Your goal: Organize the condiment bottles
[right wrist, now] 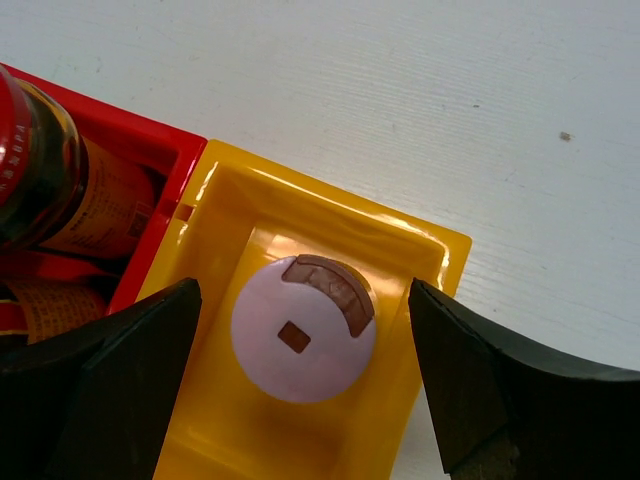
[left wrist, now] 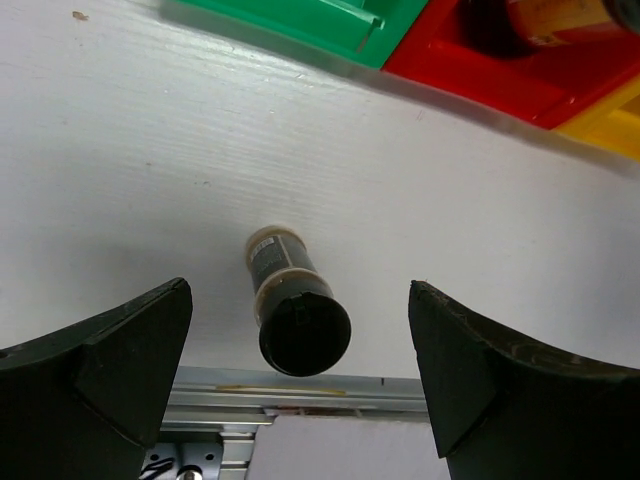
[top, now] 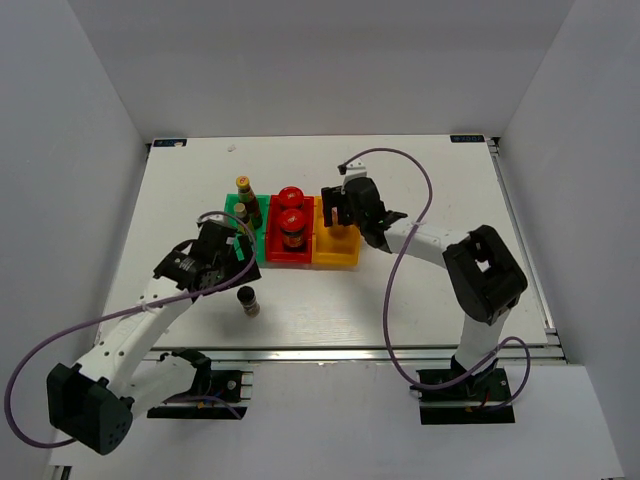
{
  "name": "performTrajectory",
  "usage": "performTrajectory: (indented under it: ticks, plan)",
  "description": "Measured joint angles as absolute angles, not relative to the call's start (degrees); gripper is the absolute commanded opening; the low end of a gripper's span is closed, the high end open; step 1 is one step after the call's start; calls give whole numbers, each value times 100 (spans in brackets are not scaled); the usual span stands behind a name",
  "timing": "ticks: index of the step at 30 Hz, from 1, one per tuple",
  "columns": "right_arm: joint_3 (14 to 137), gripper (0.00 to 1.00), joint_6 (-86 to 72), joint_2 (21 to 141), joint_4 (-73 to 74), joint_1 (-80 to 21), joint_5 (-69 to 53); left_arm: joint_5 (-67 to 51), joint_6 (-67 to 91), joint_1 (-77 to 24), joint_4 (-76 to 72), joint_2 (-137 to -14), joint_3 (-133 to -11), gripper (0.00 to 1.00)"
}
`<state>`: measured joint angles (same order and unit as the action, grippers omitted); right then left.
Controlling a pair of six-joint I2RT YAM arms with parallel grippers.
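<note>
I should lower my left gripper and ease it back onto the black cap of the dark shaker [top: 248, 300] [left wrist: 292, 312]. This shaker is still standing on the tabletop, outside the bins.
A small dark shaker [top: 248, 300] stands on the white table in front of the bins. In the left wrist view the shaker [left wrist: 292, 312] stands between the fingers of my open left gripper [left wrist: 300, 292], which hovers above it [top: 238, 262]. My right gripper [top: 338, 212] is open above the orange-yellow bin [top: 336, 254]. In the right wrist view a pink shaker [right wrist: 303, 328] stands in that bin [right wrist: 425, 250], below the open right gripper [right wrist: 305, 292]. Two red-lidded jars [top: 291, 197] [top: 293, 224] stand in the red bin [top: 275, 255]. The tall yellow-capped bottle [top: 243, 186] and a small bottle [top: 241, 210] stand in the green bin [top: 231, 205].
The three bins sit side by side at the table's middle. A metal rail [left wrist: 300, 385] runs along the table's front edge just in front of the dark shaker. A red-lidded jar [right wrist: 40, 170] shows at the left of the right wrist view. White walls enclose the table.
</note>
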<state>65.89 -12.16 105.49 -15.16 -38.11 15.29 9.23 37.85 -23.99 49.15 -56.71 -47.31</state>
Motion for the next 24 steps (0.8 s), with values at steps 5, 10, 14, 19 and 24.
performTrajectory:
  ticks: [5,10,14,19,24]
  plan:
    - [6514,89,-1234,10003,-1334,-3809,1579,1157,3706,-2652,5186,-5927,-4794,91]
    - [6156,89,-1288,9032,-1437,-3809,1728,1319,3686,-2902,5384,-6097,-4794,86]
    - [5857,89,-1319,8464,-1562,-3809,1815,1376,3684,-3120,5376,-6348,-4794,83]
    - [5481,89,-1339,8079,-1538,-3809,2003,1422,3638,-3247,5354,-6582,-4818,71]
    - [5148,89,-1337,7706,-1466,-3809,2318,1457,3594,-3293,5384,-6737,-4939,56]
